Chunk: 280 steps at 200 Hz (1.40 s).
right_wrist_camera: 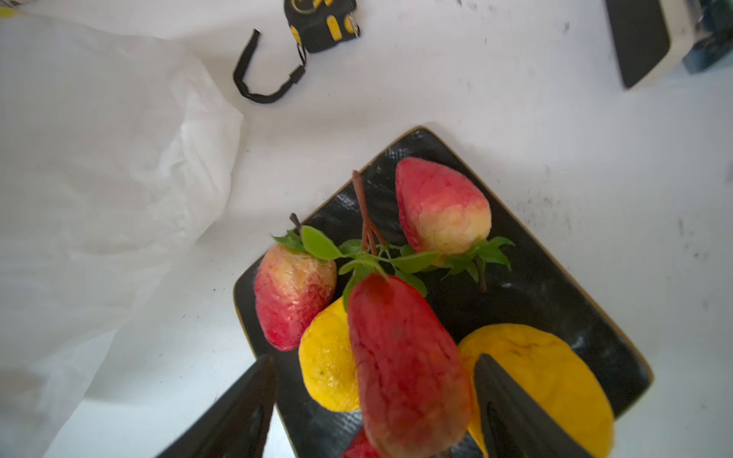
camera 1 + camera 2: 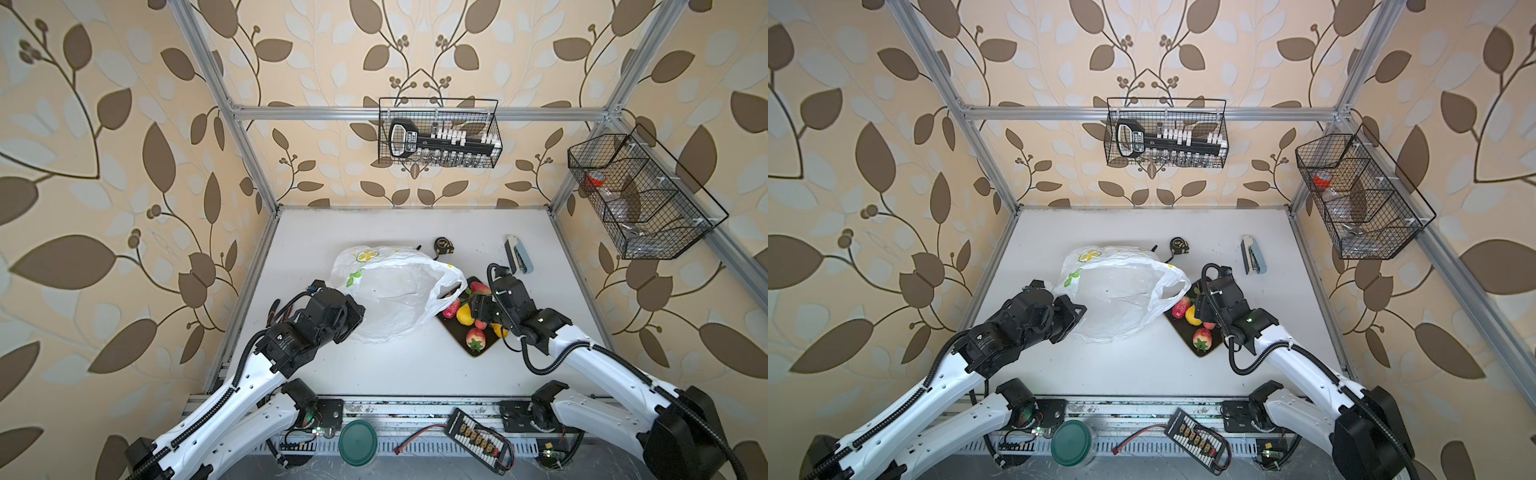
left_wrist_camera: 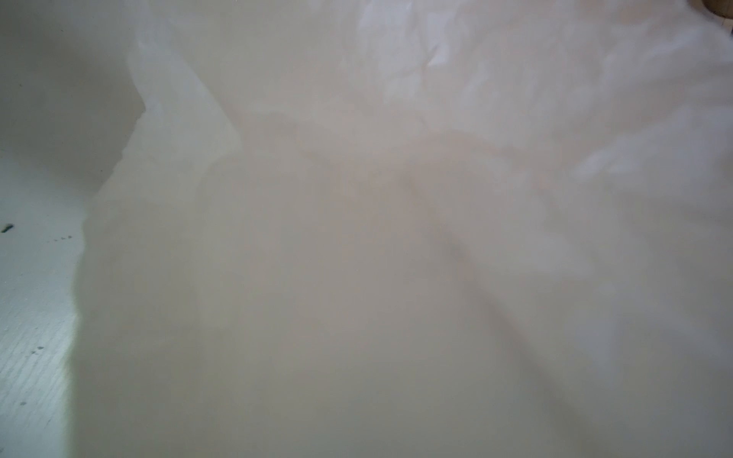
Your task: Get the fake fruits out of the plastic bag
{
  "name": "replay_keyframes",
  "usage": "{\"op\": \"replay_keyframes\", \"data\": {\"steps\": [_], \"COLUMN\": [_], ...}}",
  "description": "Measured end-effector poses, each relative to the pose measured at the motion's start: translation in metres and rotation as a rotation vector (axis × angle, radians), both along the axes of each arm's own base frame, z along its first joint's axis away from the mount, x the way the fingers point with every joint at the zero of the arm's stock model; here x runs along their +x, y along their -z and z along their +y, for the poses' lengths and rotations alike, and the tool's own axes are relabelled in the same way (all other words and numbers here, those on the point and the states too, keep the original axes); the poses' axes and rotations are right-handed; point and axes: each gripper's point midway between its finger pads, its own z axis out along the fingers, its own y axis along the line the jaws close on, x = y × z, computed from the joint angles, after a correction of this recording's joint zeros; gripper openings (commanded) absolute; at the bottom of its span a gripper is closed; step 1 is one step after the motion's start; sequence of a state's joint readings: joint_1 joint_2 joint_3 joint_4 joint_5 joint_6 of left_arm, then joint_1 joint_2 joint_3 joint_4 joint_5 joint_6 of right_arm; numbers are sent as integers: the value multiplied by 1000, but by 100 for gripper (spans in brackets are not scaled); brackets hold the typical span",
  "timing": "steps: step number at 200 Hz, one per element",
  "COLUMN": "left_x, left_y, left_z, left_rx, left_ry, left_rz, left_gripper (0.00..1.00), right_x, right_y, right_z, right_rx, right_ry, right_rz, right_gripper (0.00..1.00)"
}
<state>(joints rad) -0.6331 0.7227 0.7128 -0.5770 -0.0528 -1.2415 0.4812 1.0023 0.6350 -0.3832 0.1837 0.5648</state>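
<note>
The fruits rest on the plate, so the left gripper next needs to move slightly outward toward the bag's open middle and let go of the film.
The plastic bag lies puffed up, white and crinkly, at mid-table. My left gripper sits at its near left edge, shut on the film, which hides its fingers. Bag film fills the left wrist view. Several fake fruits rest on a black square plate right of the bag. They include strawberries, a lemon and a yellow pear. My right gripper hangs open over the plate. A red pear sits between its spread fingers, clear of one of them.
A black and yellow tape measure and a stapler lie behind the plate. Wire baskets hang on the back and right walls. A green lid and a connector board sit at the front rail.
</note>
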Motion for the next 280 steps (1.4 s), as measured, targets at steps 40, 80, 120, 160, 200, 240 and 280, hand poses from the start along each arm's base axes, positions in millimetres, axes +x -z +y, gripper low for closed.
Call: {"op": "replay_keyframes", "data": {"steps": [40, 80, 120, 160, 200, 240, 280], "left_x": [6, 18, 28, 29, 33, 40, 40], "left_y": [2, 11, 18, 18, 11, 14, 29], "left_z": [-5, -19, -27, -26, -14, -6, -16], "left_rx": [1, 4, 9, 11, 33, 87, 130], "left_ry": [3, 25, 29, 25, -28, -63, 6], "left_rz": [3, 17, 26, 24, -17, -40, 3], "left_gripper": [0, 0, 0, 0, 0, 31, 91], "right_x": [7, 13, 17, 34, 61, 106, 131], "right_y": [-68, -102, -102, -93, -75, -85, -77], "right_z": [3, 34, 73, 103, 133, 166, 173], "right_rx": [52, 154, 241, 307, 372, 427, 430], "right_ry": [-15, -163, -339, -437, -467, -476, -432], "right_rz": [-154, -219, -220, -216, -182, -230, -227], "right_gripper": [83, 83, 76, 51, 37, 21, 10]}}
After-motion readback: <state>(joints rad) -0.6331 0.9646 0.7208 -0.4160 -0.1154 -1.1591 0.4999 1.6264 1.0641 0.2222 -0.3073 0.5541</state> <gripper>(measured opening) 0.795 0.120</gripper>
